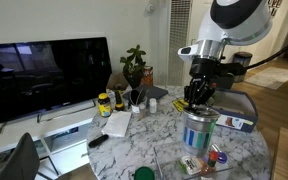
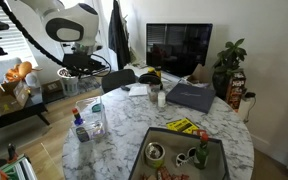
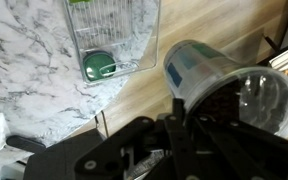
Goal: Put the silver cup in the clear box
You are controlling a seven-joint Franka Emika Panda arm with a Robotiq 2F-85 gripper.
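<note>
The robot next needs to bring the cup (image 3: 209, 75) in its gripper to the clear box (image 3: 116, 32) at the upper left in the wrist view, lower the cup inside and let it go.
The silver cup (image 3: 209, 75) is shiny metal with a blue-green label and a dark inside. It fills the right of the wrist view, with its open end at my gripper (image 3: 184, 125), which is shut on its rim. In an exterior view the cup (image 1: 198, 130) hangs upright under my gripper (image 1: 196, 103), above the near part of the marble table. The clear box (image 3: 124, 35) lies on the marble at the top of the wrist view, with a green lid (image 3: 99, 66) inside. The box also shows faintly in an exterior view (image 2: 97, 125), below my arm.
A TV (image 1: 44, 75), a plant (image 1: 134, 65) and a yellow-lidded jar (image 1: 104, 103) stand at the back. A grey-blue tray (image 1: 234, 108) lies beside my arm. A dark tray of items (image 2: 179, 155) sits at the table's near end. Wooden floor (image 3: 134, 100) shows past the table edge.
</note>
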